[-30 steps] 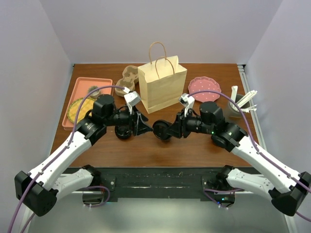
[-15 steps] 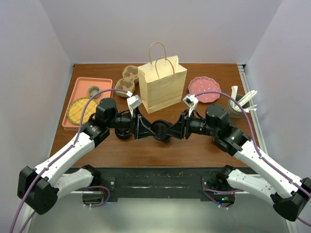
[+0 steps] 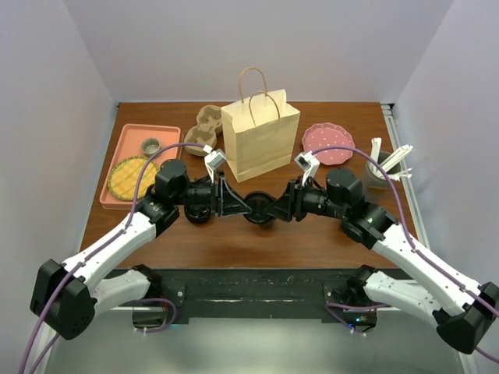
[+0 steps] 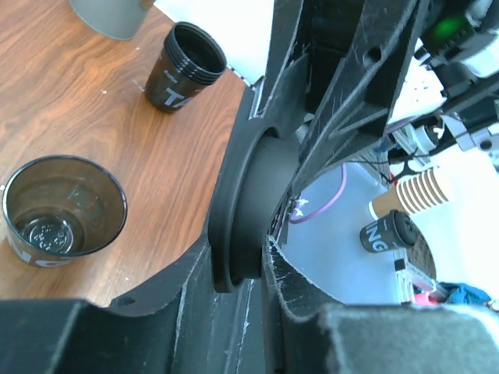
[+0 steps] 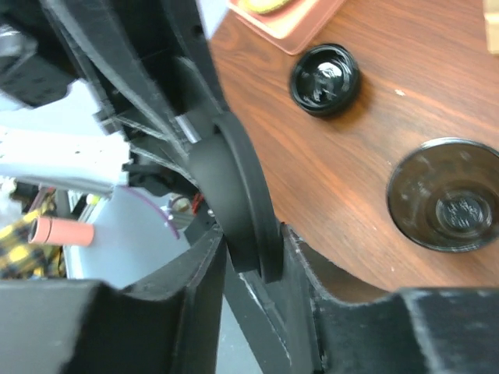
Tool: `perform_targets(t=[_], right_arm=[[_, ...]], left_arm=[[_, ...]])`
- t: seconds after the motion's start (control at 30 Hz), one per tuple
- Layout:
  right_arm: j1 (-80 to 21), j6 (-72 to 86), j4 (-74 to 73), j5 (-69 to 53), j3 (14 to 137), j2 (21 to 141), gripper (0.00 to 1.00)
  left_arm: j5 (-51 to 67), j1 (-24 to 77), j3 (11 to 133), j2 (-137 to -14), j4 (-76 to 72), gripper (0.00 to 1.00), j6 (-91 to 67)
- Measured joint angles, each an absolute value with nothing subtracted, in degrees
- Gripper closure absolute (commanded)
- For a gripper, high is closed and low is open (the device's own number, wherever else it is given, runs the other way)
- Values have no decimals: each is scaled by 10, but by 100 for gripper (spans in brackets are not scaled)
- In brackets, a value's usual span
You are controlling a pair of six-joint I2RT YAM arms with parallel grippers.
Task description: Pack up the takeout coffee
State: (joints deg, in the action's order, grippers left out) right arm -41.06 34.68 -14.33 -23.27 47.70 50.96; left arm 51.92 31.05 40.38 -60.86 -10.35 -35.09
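Observation:
My left gripper lowers, shifts to the right in the top view and releases the lid over the open cup's opening (image 3: 260, 206) (image 4: 65, 204) next, as this stands uncovered.
A black plastic lid (image 3: 261, 209) hangs on edge above the table's middle, between both grippers. My left gripper (image 3: 243, 206) pinches its rim from the left, and the lid fills the jaws in the left wrist view (image 4: 249, 210). My right gripper (image 3: 279, 209) pinches the rim from the right, as the right wrist view shows (image 5: 234, 195). An open, lidless black cup (image 4: 62, 210) stands on the table just beside the grippers and also shows in the right wrist view (image 5: 444, 195). A stack of black cups (image 4: 187, 66) stands farther right. Another black lid (image 5: 325, 78) lies near the tray.
A tan paper bag (image 3: 261, 140) with handles stands upright behind the grippers. The tan pulp carrier (image 3: 207, 123) sits to its left, an orange tray (image 3: 168, 134) with food at far left, a pink plate (image 3: 327, 142) and a utensil holder (image 3: 382, 167) at right.
My left gripper has moved right and reached the lid that the right gripper carried. The right gripper has shifted slightly right with it.

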Motion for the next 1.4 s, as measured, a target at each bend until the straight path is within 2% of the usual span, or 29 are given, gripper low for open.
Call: perform_targets(t=[0.13, 0.23, 0.37, 0.53, 0.77, 1.4], right_arm=[[-411, 348, -176, -191, 489, 518, 39], [-411, 350, -212, -143, 507, 517, 31], [-411, 352, -263, -60, 543, 507, 26], [-411, 354, -310, 27, 583, 488, 25], [-411, 352, -362, 84, 594, 521, 25], [-411, 340, -362, 94, 558, 567, 24]], left_arm=[[510, 311, 399, -621, -108, 89, -369], [501, 312, 395, -625, -108, 86, -377], [475, 312, 395, -632, -112, 84, -389], [453, 312, 395, -677, -139, 84, -420], [423, 313, 410, -774, -125, 83, -446], [395, 323, 460, -852, -110, 78, -491]])
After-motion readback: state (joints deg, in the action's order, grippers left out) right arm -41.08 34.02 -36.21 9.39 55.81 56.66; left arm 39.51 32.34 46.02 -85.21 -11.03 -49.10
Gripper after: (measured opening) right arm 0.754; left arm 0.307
